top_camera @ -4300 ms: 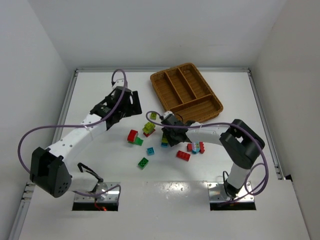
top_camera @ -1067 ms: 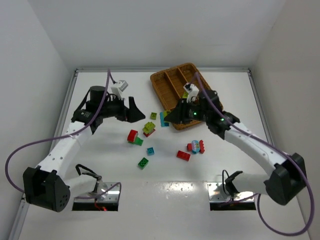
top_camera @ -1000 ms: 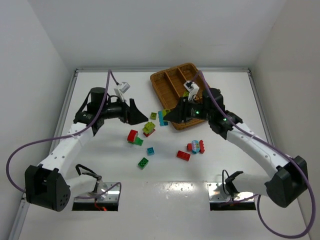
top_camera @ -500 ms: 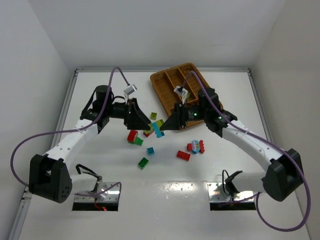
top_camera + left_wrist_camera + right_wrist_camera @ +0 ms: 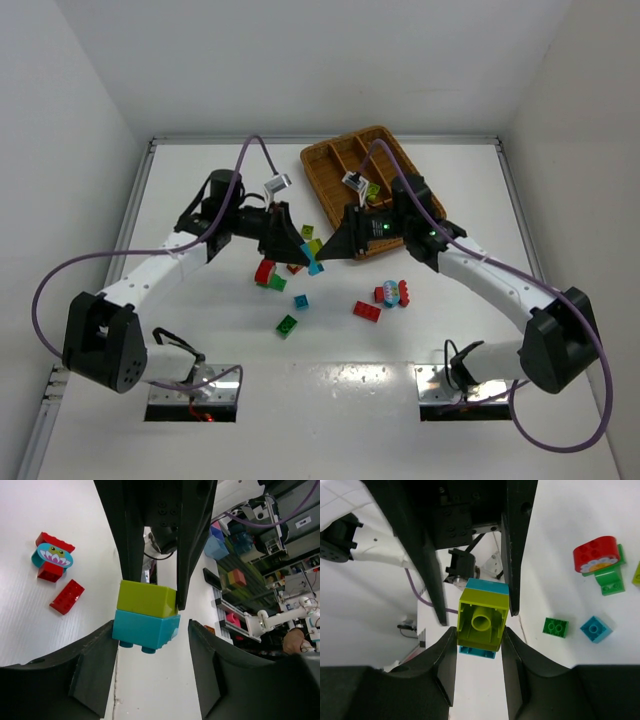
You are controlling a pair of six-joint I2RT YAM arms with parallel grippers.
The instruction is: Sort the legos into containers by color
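Observation:
Next, my right gripper pulls from the cyan brick and swings outward and down to release in the tray's middle slot (image 5: pixel 357 162), already with a yellow-green brick.
A clump of legos (image 5: pixel 314 258), a yellow-green brick (image 5: pixel 482 615) stuck on a cyan brick (image 5: pixel 145 630), hangs in the air over the table's middle. My right gripper (image 5: pixel 479 630) is shut on the yellow-green brick, a finger pressed to each side. My left gripper (image 5: pixel 152 630) faces it, jaws around the cyan brick. One left finger touches the cyan brick and a small gap shows at the other. In the top view the left gripper (image 5: pixel 300 254) and right gripper (image 5: pixel 326 251) meet tip to tip. The wicker tray of containers (image 5: pixel 340 141) lies behind them.
Loose legos lie on the table: a red-and-green clump (image 5: pixel 267 273), a small cyan brick (image 5: pixel 300 301), a green brick (image 5: pixel 287 325), a red brick (image 5: pixel 366 311) and a red-and-cyan clump with a lotus flower on it. White walls enclose the table.
The right gripper has carried the clump up off the table toward the left arm. The left gripper has moved right to meet it and narrowed its jaws around the cyan brick.

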